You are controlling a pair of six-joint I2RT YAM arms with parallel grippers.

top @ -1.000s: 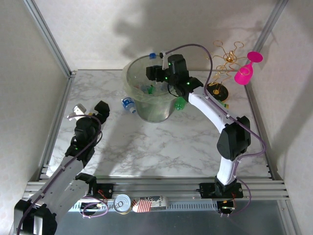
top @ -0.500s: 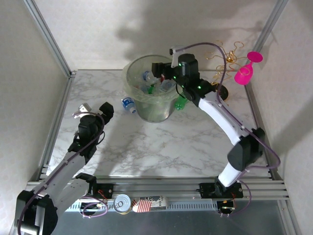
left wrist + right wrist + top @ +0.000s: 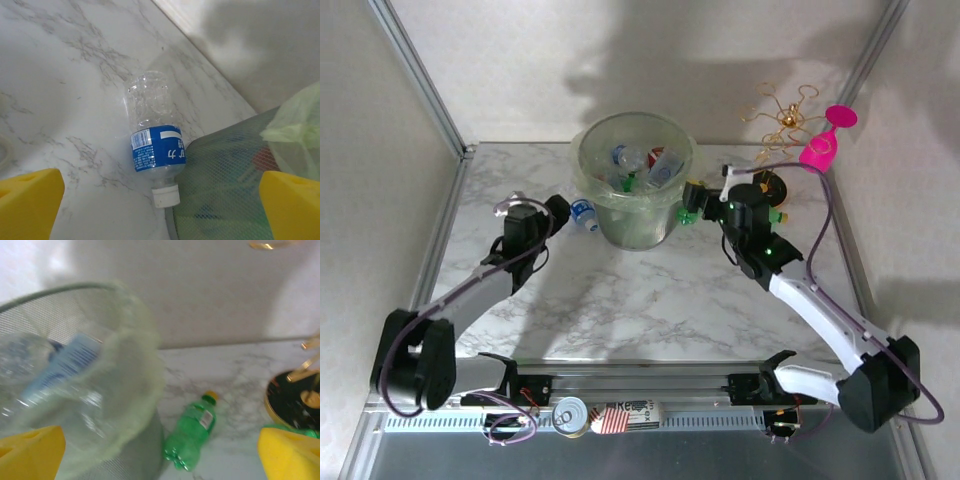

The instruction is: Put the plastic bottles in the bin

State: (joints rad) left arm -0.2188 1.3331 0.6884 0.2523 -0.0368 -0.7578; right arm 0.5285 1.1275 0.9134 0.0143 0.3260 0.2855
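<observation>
The clear bottle lies flat below my left gripper, beside the bin. Next, the gripper should lower its open fingers astride the blue label (image 3: 582, 212) (image 3: 158, 147) and close.
The bin (image 3: 600, 205) stands at the back middle of the table, with several plastic bottles (image 3: 640, 165) inside. A clear bottle with a blue label (image 3: 582, 212) lies against the bin's left side; in the left wrist view it (image 3: 152, 150) points its white cap at me, beside the bin (image 3: 235, 185). My left gripper (image 3: 542, 207) is open just left of it, empty (image 3: 160, 207). A green bottle with an orange cap (image 3: 688, 212) lies by the bin's right side, also seen up close (image 3: 192, 437). My right gripper (image 3: 710, 185) hangs open and empty above it (image 3: 160, 455), next to the bin's rim (image 3: 135, 360).
A gold wire stand (image 3: 785, 125) on a black base (image 3: 290, 400) stands at the back right, with a pink wine glass (image 3: 820, 150) beside it. Something green (image 3: 777, 215) lies by that base. A tin can (image 3: 570, 415) sits on the front rail.
My right gripper opened over the bin, then drew back right and down beside the green bottle. More bottles now show in the bin. My left gripper moved right, up to the clear bottle.
</observation>
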